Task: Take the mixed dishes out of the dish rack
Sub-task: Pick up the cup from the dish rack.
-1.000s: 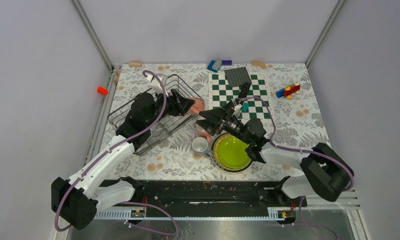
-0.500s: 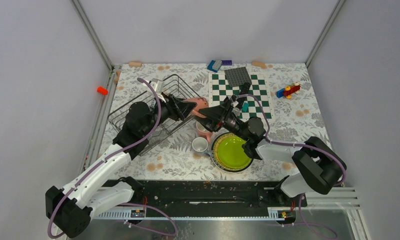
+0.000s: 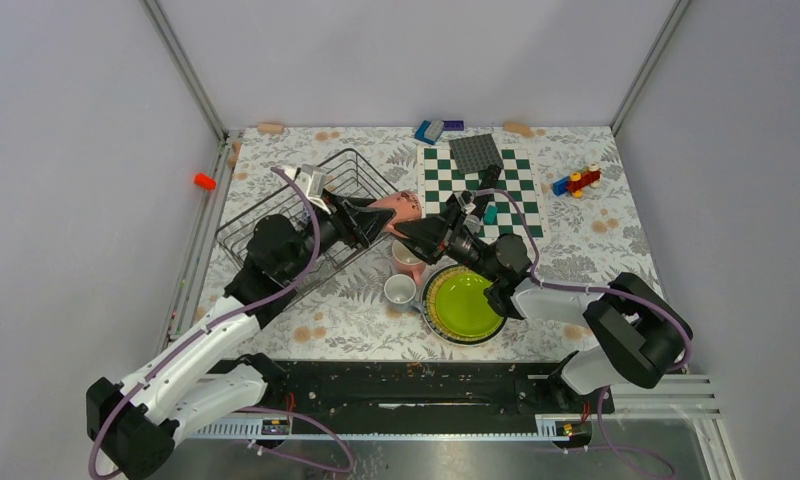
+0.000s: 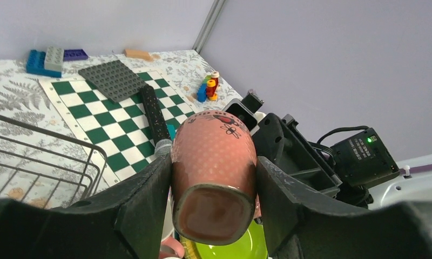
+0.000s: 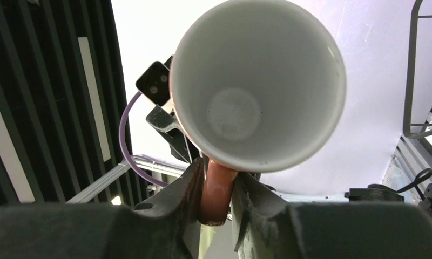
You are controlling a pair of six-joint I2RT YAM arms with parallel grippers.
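Note:
Next, my right gripper comes back and down, turns the mug upright and releases, since the bare tabletop before the pale mug [image 3: 404, 332] lies below and back of it.
A pink mug [image 3: 398, 210] hangs on its side in the air between the dish rack [image 3: 351, 156] and the chessboard. My left gripper [image 3: 380, 222] is shut on its body; in the left wrist view both fingers press the sides of the mug [image 4: 214, 145], base toward the camera. My right gripper [image 3: 412, 230] faces it from the right. The right wrist view shows the mug's white inside [image 5: 257, 86] and my right gripper [image 5: 217, 181] shut on its pink handle [image 5: 216, 194]. The rack's wires [image 4: 41, 156] lie to the left.
On the table below stand another pink mug [image 3: 408, 262], a pale mug [image 3: 400, 290] and a lime-green plate [image 3: 463, 303] on a yellow one. The green-white chessboard [image 3: 446, 185] carries a grey baseplate [image 3: 475, 152], a black stick and a teal piece. Toy blocks [image 3: 576, 182] lie far right.
My left arm has carried the pink mug rightward out of the rack to the right gripper. The right gripper has closed on the mug's handle.

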